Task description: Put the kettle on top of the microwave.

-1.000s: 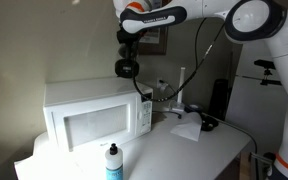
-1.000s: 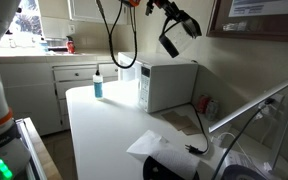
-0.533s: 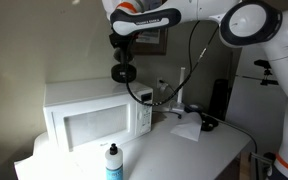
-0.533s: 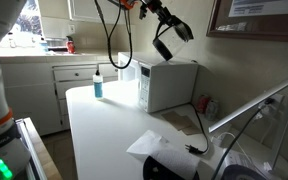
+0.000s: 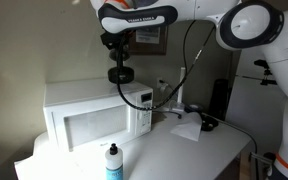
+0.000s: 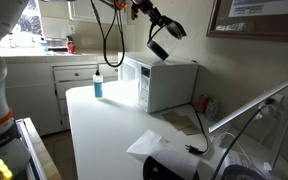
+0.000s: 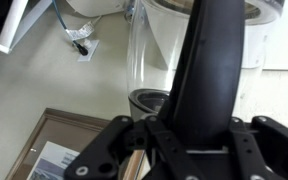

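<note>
I should next tilt my gripper to bring the kettle upright, lower it onto the microwave's top (image 5: 122,86) and let go of the handle, because the kettle is still hanging at a slant.
The clear glass kettle (image 5: 119,72) hangs from my gripper (image 5: 117,55) just above the top of the white microwave (image 5: 89,118). It also shows in an exterior view (image 6: 157,49), tilted, above the microwave (image 6: 164,82). In the wrist view the kettle's black handle (image 7: 209,70) fills the space between my gripper's jaws (image 7: 189,135), which are shut on it. The clear glass body (image 7: 149,45) shows behind the handle.
A small white bottle with a black cap (image 5: 113,163) stands at the counter front, also seen in an exterior view (image 6: 98,87). A white cloth (image 5: 187,130) lies on the counter. A framed picture (image 5: 149,38) hangs on the wall behind the arm. A black cable (image 5: 189,70) dangles from the arm.
My gripper has carried the kettle down and a little to the left, still over the panel-end half of the microwave top. The grip has not changed.
</note>
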Available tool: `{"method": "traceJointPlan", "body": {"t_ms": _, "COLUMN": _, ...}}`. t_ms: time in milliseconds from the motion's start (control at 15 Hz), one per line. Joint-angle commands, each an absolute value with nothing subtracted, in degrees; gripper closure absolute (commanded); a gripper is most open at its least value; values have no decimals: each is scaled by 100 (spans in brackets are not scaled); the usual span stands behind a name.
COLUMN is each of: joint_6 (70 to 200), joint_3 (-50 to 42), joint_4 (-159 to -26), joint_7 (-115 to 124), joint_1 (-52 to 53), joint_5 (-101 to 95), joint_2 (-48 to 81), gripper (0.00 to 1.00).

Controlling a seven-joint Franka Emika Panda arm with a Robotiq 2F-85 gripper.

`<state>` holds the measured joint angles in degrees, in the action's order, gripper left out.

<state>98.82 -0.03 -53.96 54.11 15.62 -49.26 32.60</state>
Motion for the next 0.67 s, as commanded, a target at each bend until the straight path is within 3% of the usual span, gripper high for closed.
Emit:
{"method": "traceJointPlan", "body": {"t_ms": 0, "joint_6": 9133, "joint_3": -111, "joint_4": -4977, "joint_7": 5853, "joint_1": 1893, "joint_5": -5071, "joint_2": 3561, "gripper": 94}}
{"method": "traceJointPlan", "body": {"t_ms": 600, "joint_6": 8532, "joint_3": -9, "joint_4": -4529, "joint_7": 5921, "joint_1": 2024, "joint_5": -4775, "joint_2": 4066, "gripper": 94}}
